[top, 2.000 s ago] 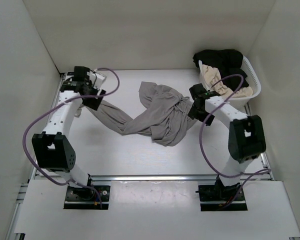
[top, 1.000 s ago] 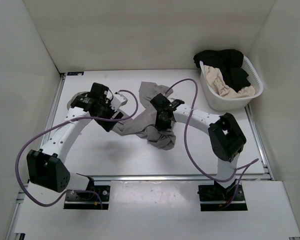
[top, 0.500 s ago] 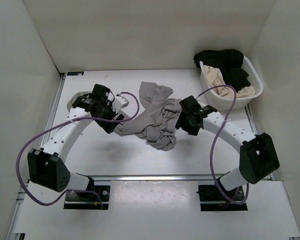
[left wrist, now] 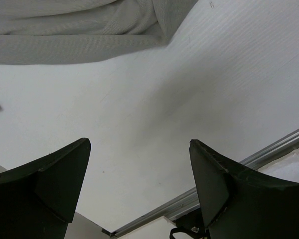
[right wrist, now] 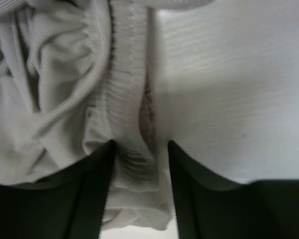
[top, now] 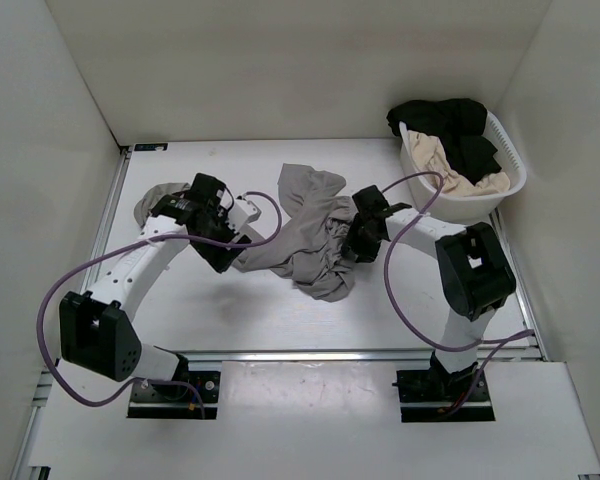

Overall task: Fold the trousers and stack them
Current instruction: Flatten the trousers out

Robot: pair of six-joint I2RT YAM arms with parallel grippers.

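I will next bring the open fingers of my left gripper to the right in the top view, across bare table, onto the fold of the trouser heap's near corner point(top: 322, 289) point(left wrist: 158, 41).
The grey trousers point(top: 310, 235) lie bunched in the middle of the white table, with one leg end near the left arm point(top: 153, 197). My right gripper point(top: 358, 240) sits on their right side. In the right wrist view it point(right wrist: 139, 147) is closing on the gathered waistband point(right wrist: 124, 114), which fills the gap between the fingers. My left gripper point(top: 226, 248) is at the left edge of the bunch. In the left wrist view it point(left wrist: 139, 164) is open and empty over bare table, with the trousers point(left wrist: 89, 35) along the top.
A white basket point(top: 513, 178) stands at the back right, holding a black garment point(top: 445, 118) and a beige garment point(top: 452, 170). White walls close in the table on three sides. A metal rail point(top: 310, 355) runs along the near edge.
The left gripper has moved right to the bunch. The right gripper carried the waistband left, let go and moved back right without it, and has now returned to it.
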